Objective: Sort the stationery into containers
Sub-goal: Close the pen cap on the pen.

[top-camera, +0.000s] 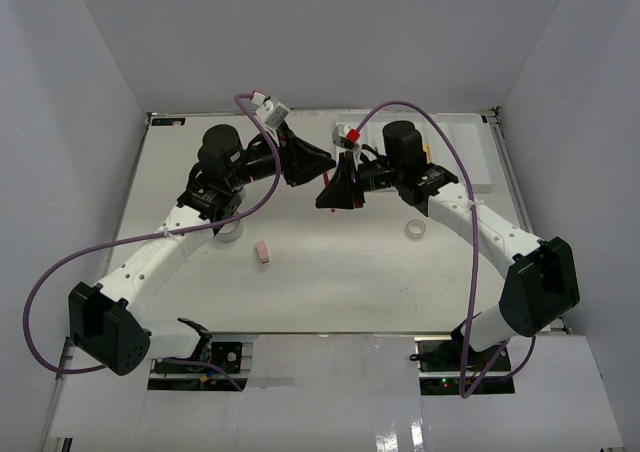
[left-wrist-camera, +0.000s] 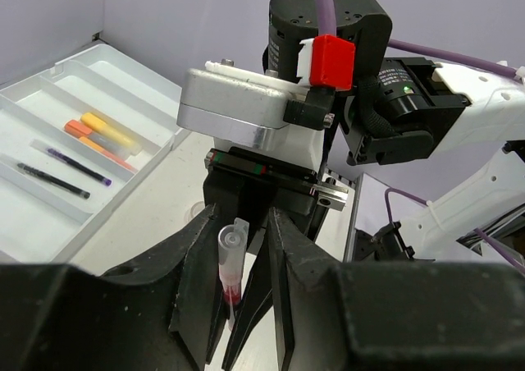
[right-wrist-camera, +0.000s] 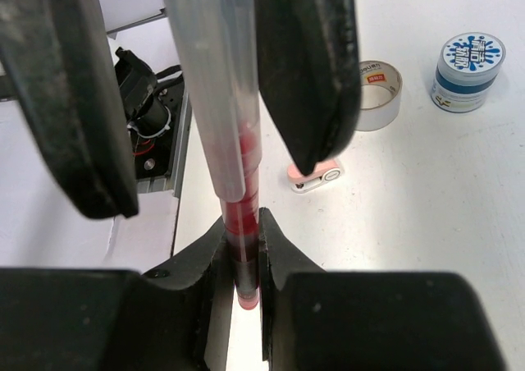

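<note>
I should next swing my right gripper across and down to release the pen between similar dark pens, because they are below my gripper and to its right in the top view.
A thin red pen [right-wrist-camera: 234,199] with a clear cap [left-wrist-camera: 229,252] is held above the table between both arms; it shows as a red line in the top view [top-camera: 328,179]. My right gripper [right-wrist-camera: 246,260] is shut on the pen's red lower end. My left gripper [left-wrist-camera: 242,305] is open, and its fingers [right-wrist-camera: 305,75] straddle the capped end with a gap on one side. The white divided tray [left-wrist-camera: 49,223] lies beyond and holds orange [left-wrist-camera: 80,130] and yellow [left-wrist-camera: 111,131] markers and two thin dark pens [left-wrist-camera: 53,180]. It sits at the far right in the top view [top-camera: 478,157].
On the table lie a pink mini stapler [top-camera: 263,253], a tape roll [top-camera: 416,229] by the right arm, another tape roll [top-camera: 228,230] under the left arm, and a blue-lidded jar [right-wrist-camera: 467,69]. The two grippers [top-camera: 325,177] meet over the table's far middle.
</note>
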### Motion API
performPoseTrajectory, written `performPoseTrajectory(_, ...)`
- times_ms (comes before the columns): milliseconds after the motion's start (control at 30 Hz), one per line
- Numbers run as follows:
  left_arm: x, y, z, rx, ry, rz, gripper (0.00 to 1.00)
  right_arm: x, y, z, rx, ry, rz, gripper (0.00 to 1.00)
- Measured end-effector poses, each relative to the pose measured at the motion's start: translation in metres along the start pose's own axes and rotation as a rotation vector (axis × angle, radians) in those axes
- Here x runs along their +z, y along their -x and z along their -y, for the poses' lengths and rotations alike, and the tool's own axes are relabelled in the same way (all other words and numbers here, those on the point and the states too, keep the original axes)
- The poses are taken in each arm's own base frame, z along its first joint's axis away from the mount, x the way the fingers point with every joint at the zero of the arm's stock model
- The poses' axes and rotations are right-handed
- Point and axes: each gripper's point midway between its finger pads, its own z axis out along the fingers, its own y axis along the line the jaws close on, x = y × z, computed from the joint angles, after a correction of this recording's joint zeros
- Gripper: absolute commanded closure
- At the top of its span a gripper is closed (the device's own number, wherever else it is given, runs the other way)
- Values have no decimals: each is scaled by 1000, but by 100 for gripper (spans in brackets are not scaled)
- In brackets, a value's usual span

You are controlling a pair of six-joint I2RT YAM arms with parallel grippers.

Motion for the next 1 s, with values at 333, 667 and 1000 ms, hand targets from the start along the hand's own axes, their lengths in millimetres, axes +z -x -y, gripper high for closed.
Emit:
performPoseTrajectory(333,0,-2,-2,-3,11,-5,69,0,0,1,0,-5,0,92)
performPoseTrajectory(667,0,-3,-5,19,16,-7,95,0,0,0,1,4,1,92)
performPoseTrajectory(1000,-4,-6,0,44,-4,5,100,-1,0,-6,10,30,-1,92)
